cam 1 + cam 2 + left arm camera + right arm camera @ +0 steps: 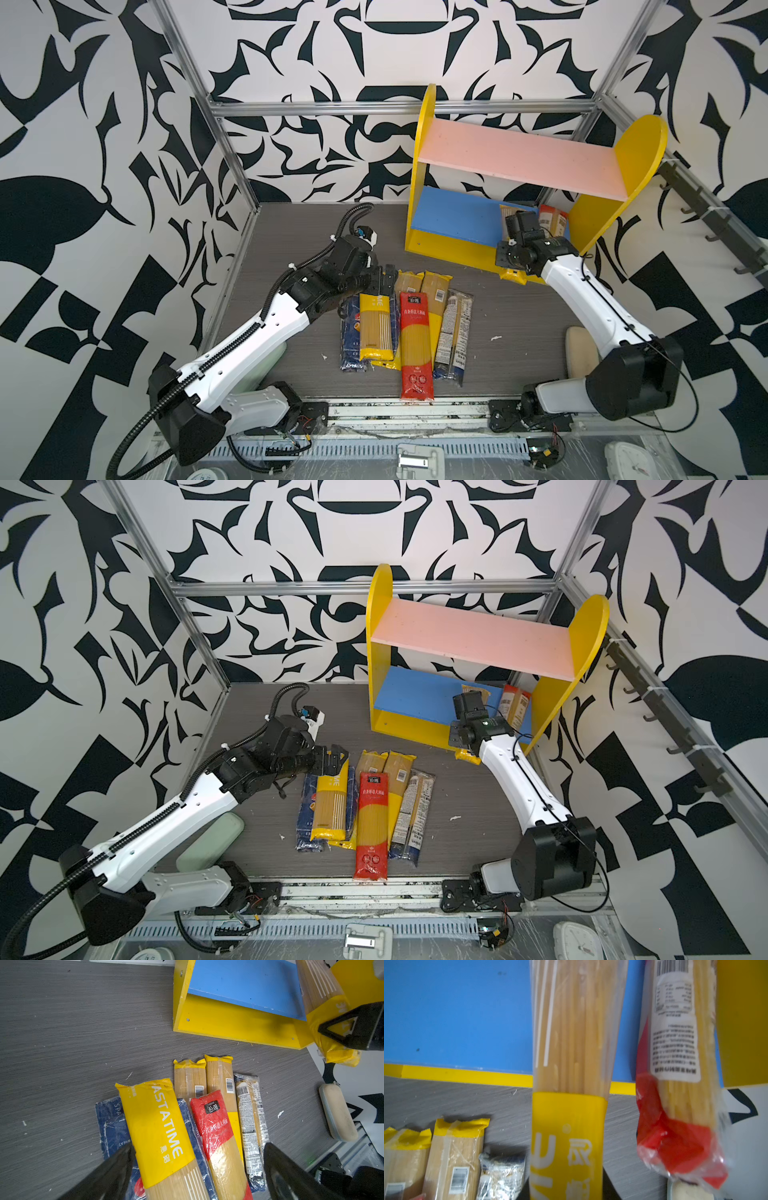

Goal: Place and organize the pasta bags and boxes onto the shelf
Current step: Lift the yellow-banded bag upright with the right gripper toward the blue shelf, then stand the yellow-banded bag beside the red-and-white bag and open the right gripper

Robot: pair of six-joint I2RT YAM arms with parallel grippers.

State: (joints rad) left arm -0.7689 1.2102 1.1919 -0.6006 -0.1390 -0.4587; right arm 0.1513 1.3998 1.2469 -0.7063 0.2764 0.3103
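Observation:
The bare part of the blue board [629, 1028] beside the red-ended bag lies outward of my right gripper, so it will push outward toward the red-ended bag [675, 1084] and release there.
The shelf [519, 158] stands at the back right, its pink upper board bare. My right gripper [513, 259] is shut on a yellow-ended spaghetti bag [571, 1053] that lies across the front edge of the blue lower board [453, 216]. A red-ended bag [675, 1084] lies beside it, by the yellow side panel. My left gripper [198, 1147] hangs open over the pile on the table. There, a yellow bag [160, 1126] lies on a dark blue pasta bag [110, 1122]. Next to them are a red bag [216, 1126], two yellow-ended bags [190, 1078] and a dark bag [249, 1115].
A beige pad [579, 351] lies on the table by the right arm. A pale green pad [212, 841] lies under the left arm. A rail of hooks [706, 216] runs along the right wall. Aluminium frame bars [232, 158] edge the table.

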